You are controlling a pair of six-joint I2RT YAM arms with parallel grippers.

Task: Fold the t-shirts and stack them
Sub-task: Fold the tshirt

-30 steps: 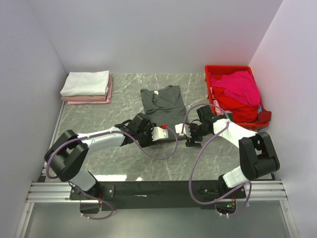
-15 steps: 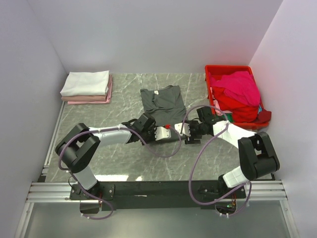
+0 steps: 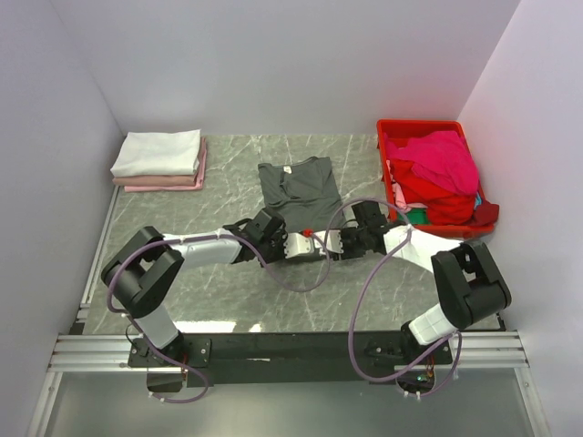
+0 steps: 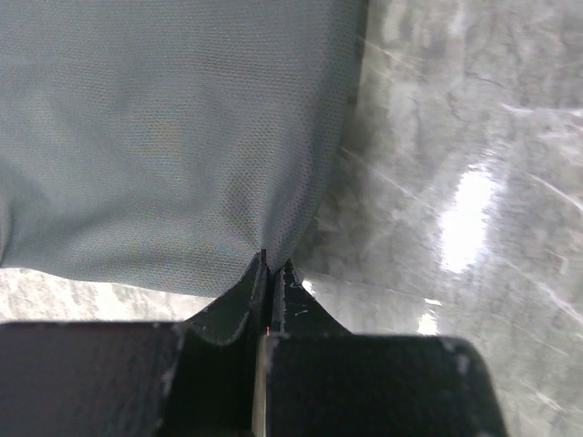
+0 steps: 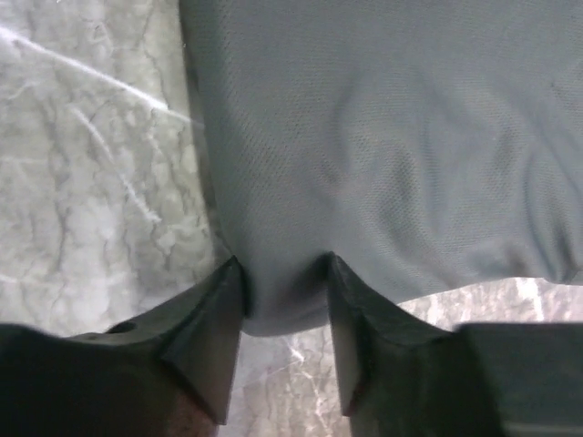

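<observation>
The neck end [image 3: 273, 174] of the already once-folded shirt lies outward, so the robot's left gripper will next carry the pinched folded edge outward over the cloth and release it there.
A dark charcoal-grey t-shirt [image 3: 299, 189] lies flat on the marble table [image 3: 228, 291], neck toward the back. Both grippers meet at its near hem. My left gripper [image 3: 305, 242] is shut, pinching an edge of the grey cloth [image 4: 173, 127] at the fingertips [image 4: 273, 269]. My right gripper [image 3: 333, 242] stands open, its jaws astride a rounded corner of the grey cloth [image 5: 383, 137], which fills the gap [image 5: 284, 282] between them. Folded t-shirts are stacked at the back left, a white one [image 3: 157, 151] over pale pink ones [image 3: 168, 182].
A red crate [image 3: 386, 164] at the back right holds a heap of magenta and red shirts [image 3: 442, 168], some hanging over its near rim. White walls close in three sides. Both arms' cables loop over the table in front of the grey shirt.
The left jaws have shut on the shirt's hem. The right gripper has slid left onto the hem's corner and its jaws have drawn closer together.
</observation>
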